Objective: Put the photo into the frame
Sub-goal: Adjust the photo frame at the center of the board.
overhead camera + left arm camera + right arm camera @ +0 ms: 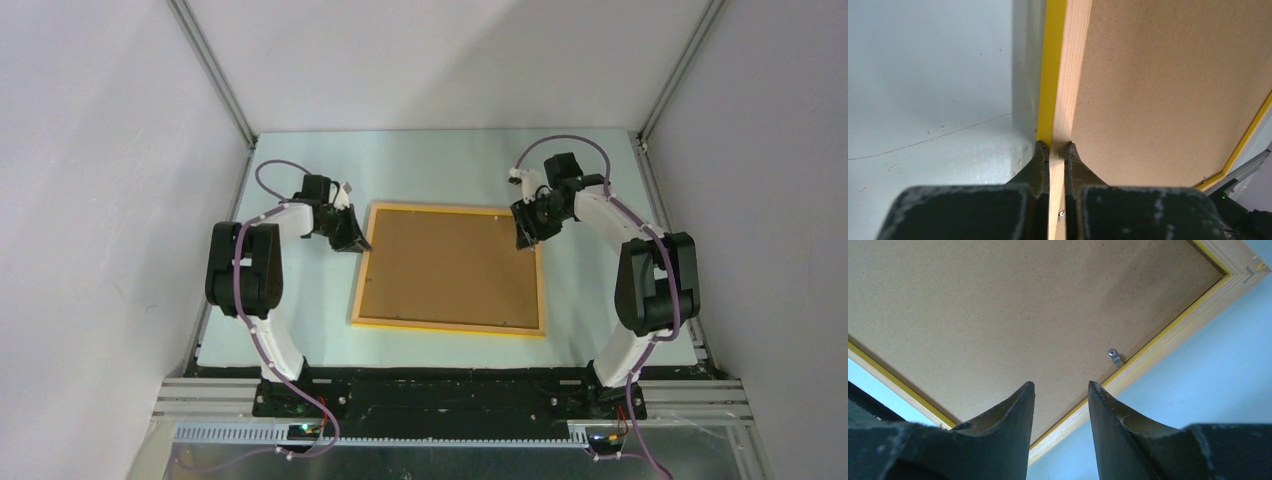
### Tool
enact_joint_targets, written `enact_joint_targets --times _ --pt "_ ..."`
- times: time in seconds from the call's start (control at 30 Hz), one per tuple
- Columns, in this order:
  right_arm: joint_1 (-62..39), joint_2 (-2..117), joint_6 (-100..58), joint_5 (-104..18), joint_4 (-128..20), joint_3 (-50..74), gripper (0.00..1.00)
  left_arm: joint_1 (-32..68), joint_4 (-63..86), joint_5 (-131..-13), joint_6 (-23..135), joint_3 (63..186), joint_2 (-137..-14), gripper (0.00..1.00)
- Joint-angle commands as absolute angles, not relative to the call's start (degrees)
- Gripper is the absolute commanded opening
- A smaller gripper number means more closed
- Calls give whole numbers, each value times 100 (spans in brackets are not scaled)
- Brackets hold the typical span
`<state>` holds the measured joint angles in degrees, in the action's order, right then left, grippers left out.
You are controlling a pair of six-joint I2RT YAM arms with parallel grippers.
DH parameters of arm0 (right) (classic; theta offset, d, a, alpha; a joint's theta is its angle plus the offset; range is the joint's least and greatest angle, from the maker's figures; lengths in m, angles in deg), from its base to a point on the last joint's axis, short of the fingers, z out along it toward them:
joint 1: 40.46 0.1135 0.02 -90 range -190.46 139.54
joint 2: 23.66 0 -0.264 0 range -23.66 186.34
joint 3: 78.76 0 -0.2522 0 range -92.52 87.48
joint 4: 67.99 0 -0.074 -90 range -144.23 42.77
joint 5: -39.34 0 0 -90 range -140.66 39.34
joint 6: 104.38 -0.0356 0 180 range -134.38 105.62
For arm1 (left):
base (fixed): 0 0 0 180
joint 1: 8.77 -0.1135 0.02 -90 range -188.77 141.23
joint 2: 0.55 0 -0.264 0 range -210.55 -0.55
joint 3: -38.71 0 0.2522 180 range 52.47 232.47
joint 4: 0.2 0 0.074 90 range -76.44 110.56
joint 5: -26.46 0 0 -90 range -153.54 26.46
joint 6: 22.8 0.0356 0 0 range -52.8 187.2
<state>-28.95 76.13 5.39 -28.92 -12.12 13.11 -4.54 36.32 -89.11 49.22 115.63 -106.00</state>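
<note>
The pinched bar should next be dragged by my left gripper to the gripper's left in the top view and released, because bare mat (998,135) beside the bar lies that way.
The frame (445,327) lies back side up in the middle of the table, its thin yellow-orange edges around a plain brown backing board (450,265). My left gripper (358,235) is shut on the frame's left rail near the far corner; in the left wrist view the fingertips (1040,150) pinch the wooden rail (1068,75). My right gripper (524,238) hovers open over the frame's right rail (1158,352), with nothing between its fingers (1020,400). The photo is out of view.
A small metal clip (1115,357) sits on the backing board (1023,305) by the right rail. The pale blue-green table mat (300,320) surrounds the frame. White walls with metal posts (215,70) enclose the back and sides.
</note>
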Motion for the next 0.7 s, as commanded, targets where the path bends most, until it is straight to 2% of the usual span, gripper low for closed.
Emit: enact_joint_targets --times 0.0,0.33,0.67 --pt "-2893 7240 723 -2828 -1225 1313 48 -586 3595 -9157 4563 11736 -10964 0" --pt "-2479 7060 915 -2685 -1185 1312 49 -1053 3367 -8980 4204 11664 -10961 0" --pt "-1800 6996 1111 -2531 -1133 1371 50 -1378 3143 -8860 4086 11095 -10309 0"
